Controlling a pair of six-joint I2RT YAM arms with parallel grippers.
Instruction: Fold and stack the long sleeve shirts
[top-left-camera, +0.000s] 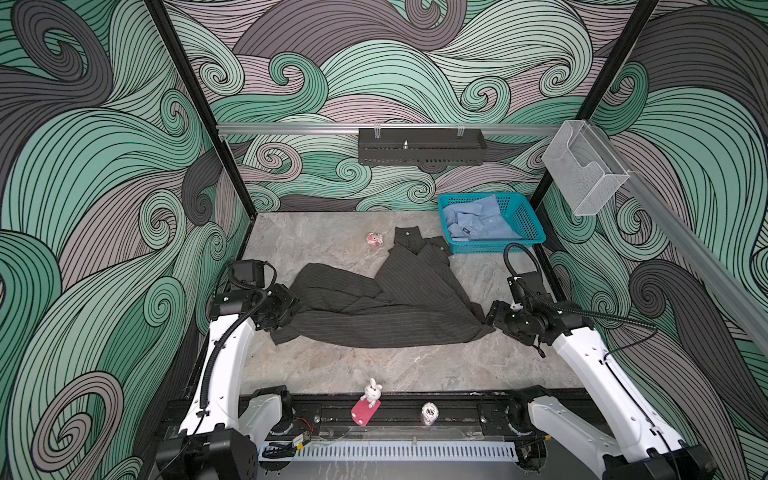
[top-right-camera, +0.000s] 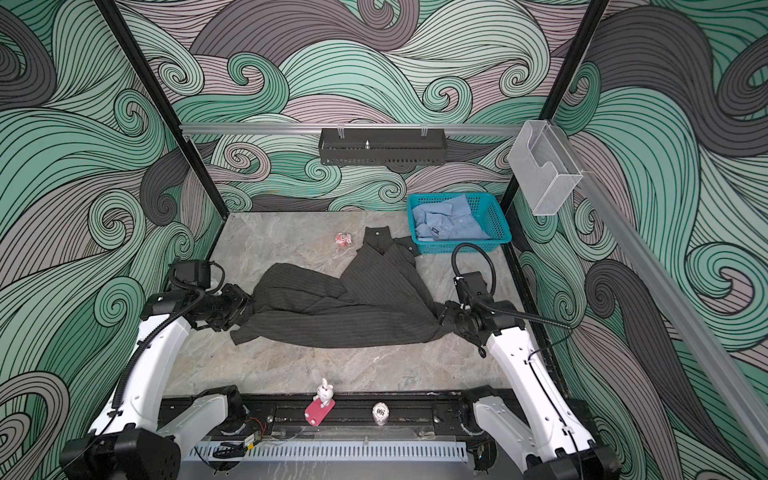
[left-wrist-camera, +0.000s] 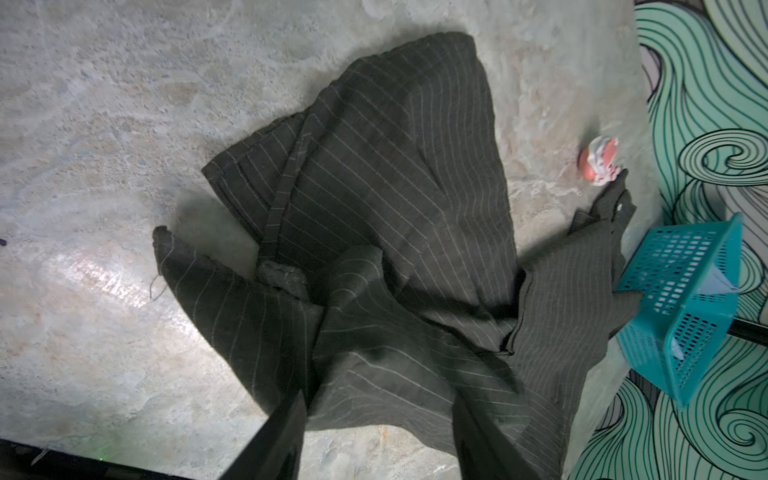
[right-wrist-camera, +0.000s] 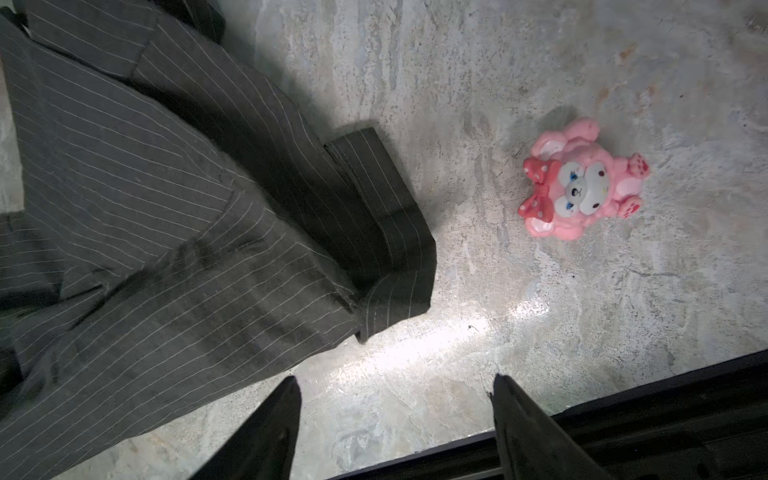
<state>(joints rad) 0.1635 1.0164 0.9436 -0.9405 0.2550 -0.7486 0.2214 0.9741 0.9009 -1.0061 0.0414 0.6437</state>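
The shirt's narrow far end (top-left-camera: 405, 237) sticks out onto bare tabletop outward of my right gripper, so the gripper will next reach outward across the shirt and go down onto that narrow end.
The dark charcoal pinstriped shirt (top-left-camera: 374, 307) (top-right-camera: 332, 307) lies crumpled across the middle of the table, its collar toward the back. My left gripper (top-left-camera: 286, 316) (left-wrist-camera: 379, 395) is at the shirt's left edge, jaws apart, with the cloth's hem (left-wrist-camera: 374, 374) lying loose across the fingertips. Just off the shirt's right corner, my right gripper (top-left-camera: 490, 318) (right-wrist-camera: 395, 378) is open over bare table. A folded-back sleeve cuff (right-wrist-camera: 386, 232) lies ahead of it. The light blue shirt (top-left-camera: 478, 222) (top-right-camera: 451, 220) sits bunched in the teal basket (top-left-camera: 528, 224) at the back right.
A pink toy figure (top-left-camera: 374, 239) (right-wrist-camera: 582, 191) lies on the table behind the dark shirt. A bunny figure on a pink stand (top-left-camera: 371, 392) and a small white can (top-left-camera: 429, 412) stand on the front rail. Patterned walls close in the sides and back.
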